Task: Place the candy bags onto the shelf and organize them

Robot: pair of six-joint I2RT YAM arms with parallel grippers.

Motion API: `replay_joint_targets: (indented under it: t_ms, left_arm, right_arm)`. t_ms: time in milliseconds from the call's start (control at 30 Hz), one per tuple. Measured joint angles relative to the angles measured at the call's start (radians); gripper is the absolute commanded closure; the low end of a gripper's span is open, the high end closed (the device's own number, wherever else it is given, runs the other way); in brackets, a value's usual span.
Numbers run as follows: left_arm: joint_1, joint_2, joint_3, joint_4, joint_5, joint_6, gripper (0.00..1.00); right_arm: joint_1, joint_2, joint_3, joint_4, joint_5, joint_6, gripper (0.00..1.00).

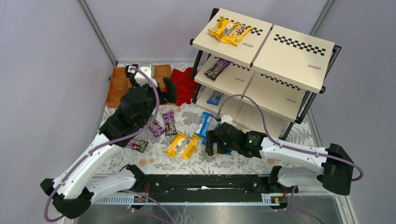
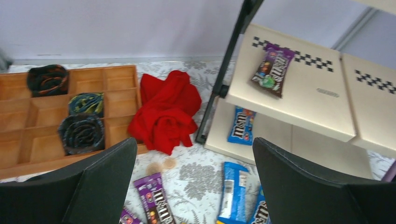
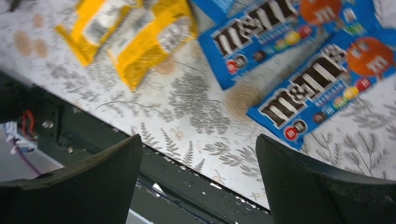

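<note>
The robot's right gripper will next move away from the yellow bags and turn onto the near end of the farthest blue bag, which lies at an angle.
The shelf (image 1: 294,56) stands at the back right. It holds two yellow candy bags (image 1: 229,31) on the top tier, a purple one (image 1: 217,68) on the middle tier and a blue one (image 1: 215,97) on the bottom tier. Loose on the table lie purple bags (image 1: 169,123), a dark brown bag (image 1: 137,145), two yellow bags (image 1: 183,145) and blue bags (image 1: 204,124). My left gripper (image 1: 164,92) is open and empty, raised above the purple bags (image 2: 154,198). My right gripper (image 1: 212,142) is open and empty, low beside two blue bags (image 3: 322,84) near the table's front edge.
A red cloth (image 1: 184,85) lies left of the shelf's black leg (image 2: 229,70). A brown compartment tray (image 1: 119,86) with dark rolled items (image 2: 81,133) stands at the back left. The black rail (image 1: 201,182) of the arm bases runs along the near edge.
</note>
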Motion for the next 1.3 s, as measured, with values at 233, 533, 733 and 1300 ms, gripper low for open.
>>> replay_joint_targets:
  t_ms: [233, 533, 733, 1300]
  left_arm:
    - [0.003, -0.159, -0.149, 0.071, -0.064, 0.061, 0.01]
    - [0.019, -0.153, -0.167, 0.1, -0.07, 0.082, 0.01]
    - [0.022, -0.141, -0.168, 0.101, -0.066, 0.082, 0.01]
    - [0.042, -0.105, -0.173, 0.1, -0.022, 0.082, 0.01]
  right_arm:
    - [0.004, -0.15, -0.176, -0.016, 0.156, 0.177, 0.26]
    - [-0.005, -0.303, -0.369, -0.005, 0.279, 0.339, 0.31]
    - [-0.079, -0.308, -0.471, 0.092, 0.269, 0.368, 0.4]
    - [-0.096, -0.241, -0.567, 0.4, 0.212, 0.355, 0.68]
